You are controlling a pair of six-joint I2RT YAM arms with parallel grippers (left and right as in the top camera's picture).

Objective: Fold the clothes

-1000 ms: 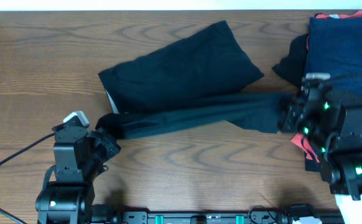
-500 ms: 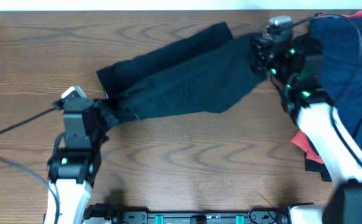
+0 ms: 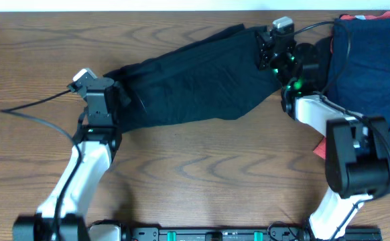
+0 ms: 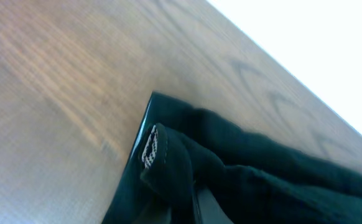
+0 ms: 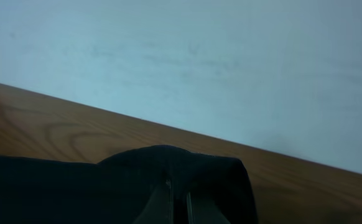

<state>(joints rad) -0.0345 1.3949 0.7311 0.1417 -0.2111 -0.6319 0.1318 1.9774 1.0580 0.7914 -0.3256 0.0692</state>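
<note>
I need to ease my left gripper slightly outward next, toward the shorts' far corner (image 3: 114,71) (image 4: 160,104), and let go, because that corner still shows uncovered beyond the bunched fabric.
The black shorts (image 3: 188,80) lie folded lengthwise across the middle of the table. My left gripper (image 3: 118,100) is shut on their left end, and the wrist view shows the fabric (image 4: 231,180) bunched over the fingers, with a white label (image 4: 150,146) showing. My right gripper (image 3: 265,50) is shut on the right end, with black fabric (image 5: 168,180) draped over the fingers. A navy-blue piece (image 3: 372,67) lies at the far right, with a red edge (image 3: 382,15) at its top, another black piece (image 3: 315,57) beside it and a small red one (image 3: 320,148) below.
The wooden table (image 3: 202,181) runs to a white wall at the back (image 5: 199,62). A black cable (image 3: 34,120) trails from the left arm across the table. The right arm's white link (image 3: 315,110) lies beside the pile.
Both grippers carried the near edge of the shorts away from me, folding it over the rest. The right gripper moved from the front right to the back; the left moved toward the back.
</note>
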